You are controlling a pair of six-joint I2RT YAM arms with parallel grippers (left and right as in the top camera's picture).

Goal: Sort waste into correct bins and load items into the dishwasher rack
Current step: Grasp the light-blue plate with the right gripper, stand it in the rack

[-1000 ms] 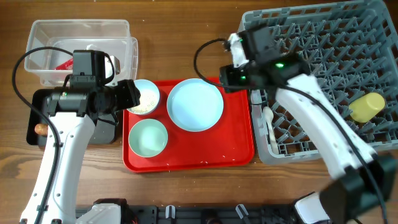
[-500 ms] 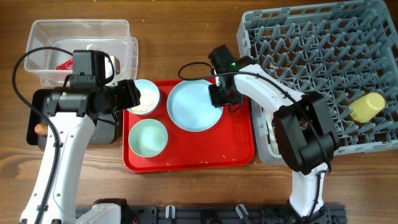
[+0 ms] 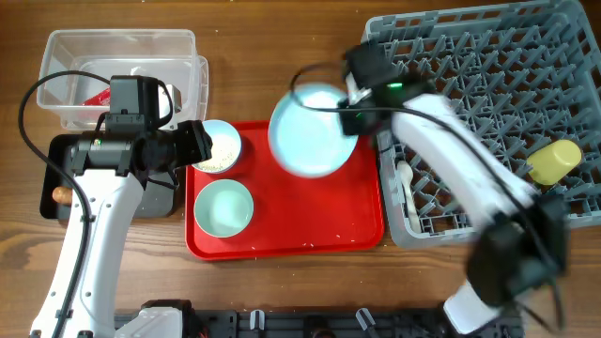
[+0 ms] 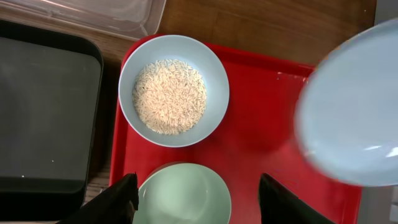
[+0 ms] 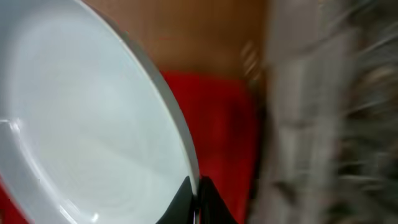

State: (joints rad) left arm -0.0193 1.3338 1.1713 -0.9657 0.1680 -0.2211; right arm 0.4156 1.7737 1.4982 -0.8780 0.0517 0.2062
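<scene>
I need to swing the light blue plate point(image 3: 310, 133) with my right gripper across the grey dishwasher rack point(image 3: 488, 84). I need to turn outward over the rack's far corner, beyond the yellow cup, because the slots there are empty.
My right gripper point(image 5: 194, 196) is shut on the rim of the light blue plate point(image 5: 81, 118). In the overhead view the plate point(image 3: 310, 133) hangs tilted above the red tray's far right corner, next to the grey dishwasher rack point(image 3: 488, 84). A yellow cup point(image 3: 556, 161) and a white spoon point(image 3: 406, 183) lie in the rack. My left gripper point(image 4: 198, 190) is open, its fingers either side of the empty mint-green bowl point(image 4: 183, 196). Beyond it sits the light blue bowl point(image 4: 173, 90) filled with rice grains. A red wrapper point(image 3: 97, 97) lies in the clear tub point(image 3: 122, 47).
The red tray point(image 3: 357, 216) carries both bowls. A black tray point(image 4: 43, 118) lies left of it, with a brown food stick point(image 3: 62, 194) at its left edge. The left arm point(image 3: 113, 188) reaches over the black tray.
The right gripper came from the rack to the plate, shut on its rim and lifted it up toward the rack. The left arm has not moved.
</scene>
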